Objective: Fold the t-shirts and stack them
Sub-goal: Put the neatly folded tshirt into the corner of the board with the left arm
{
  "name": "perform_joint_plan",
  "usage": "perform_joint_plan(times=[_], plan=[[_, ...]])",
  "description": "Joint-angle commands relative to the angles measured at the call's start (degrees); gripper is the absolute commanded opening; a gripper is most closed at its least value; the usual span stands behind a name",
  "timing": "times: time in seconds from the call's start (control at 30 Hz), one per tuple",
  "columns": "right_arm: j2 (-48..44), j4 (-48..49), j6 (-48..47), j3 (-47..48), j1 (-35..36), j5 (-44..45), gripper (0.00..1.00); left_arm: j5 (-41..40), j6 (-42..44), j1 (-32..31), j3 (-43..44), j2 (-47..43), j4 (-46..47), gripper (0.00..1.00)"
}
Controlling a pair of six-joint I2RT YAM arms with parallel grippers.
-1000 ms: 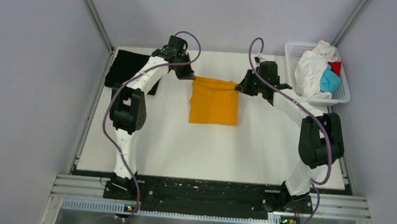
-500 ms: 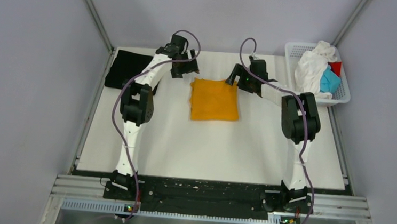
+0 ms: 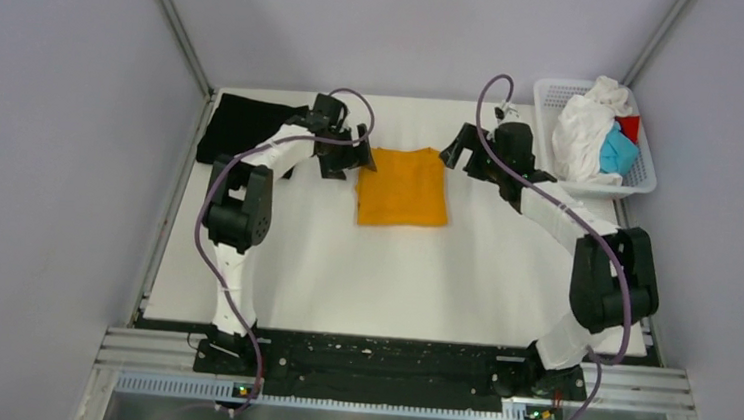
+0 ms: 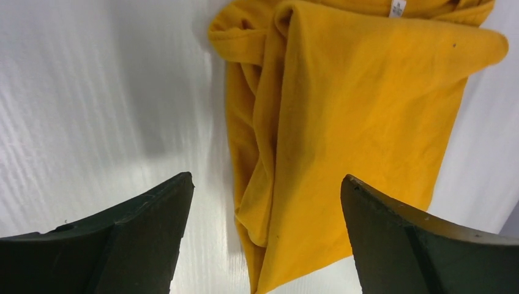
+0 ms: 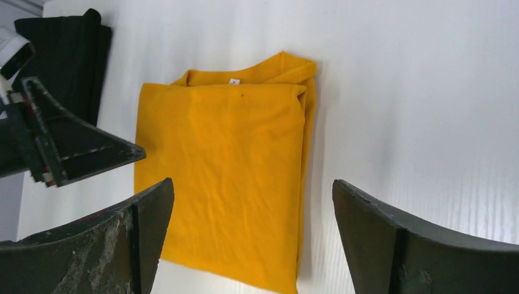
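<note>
The left gripper will move down next and close on the orange-yellow t-shirt's side edge facing the black t-shirt, since that edge lies below its open fingers.
The orange-yellow t-shirt lies folded into a rectangle on the white table, collar at the far edge. My left gripper stands open just left of its far left corner; in the left wrist view the shirt lies below the spread gripper, untouched. My right gripper stands open at the far right corner, hovering over the shirt with nothing between the gripper's fingers. A folded black t-shirt lies at the far left. White, light blue and red t-shirts sit bunched in the basket.
The white mesh basket stands at the table's far right corner, close behind my right arm. The black shirt lies beside my left arm's forearm. Grey walls enclose the table on three sides.
Both grippers have opened and let go of the orange shirt's far corners. The shirt's far edge has dropped flat onto the table, and both grippers now hover just off those corners.
</note>
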Motion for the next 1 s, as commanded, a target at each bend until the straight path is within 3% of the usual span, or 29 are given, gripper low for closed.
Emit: perform_joint_plan(times=[0.0,0.43,0.53,0.73,0.97], plan=[[-7.5,0.9,-1.0,-4.3,-0.1,1.9,0.99,3.4,-0.8,-0.7,0.5,1.4,4.5,0.89],[-21.3,-0.2,-6.1,-12.5,-0.4,11.4,0.99,4.0,-1.8,-2.6,7.8,12.5,1.5,0.28],[-21.3,-1.9,-6.9,-13.0,-0.9,13.6,0.99,1.2,-1.2,-4.3,10.7,13.2,0.2,0.0],[-23.7,-1.9,-9.4,-14.4,-1.0,16.0,0.99,-20.5,5.3,-5.0,15.0,9.9,-7.9,0.0],[-25.5,-2.0,-11.3,-15.2,-1.0,19.7,0.99,-50.4,22.0,-4.9,13.6,2.5,-6.4,0.0]])
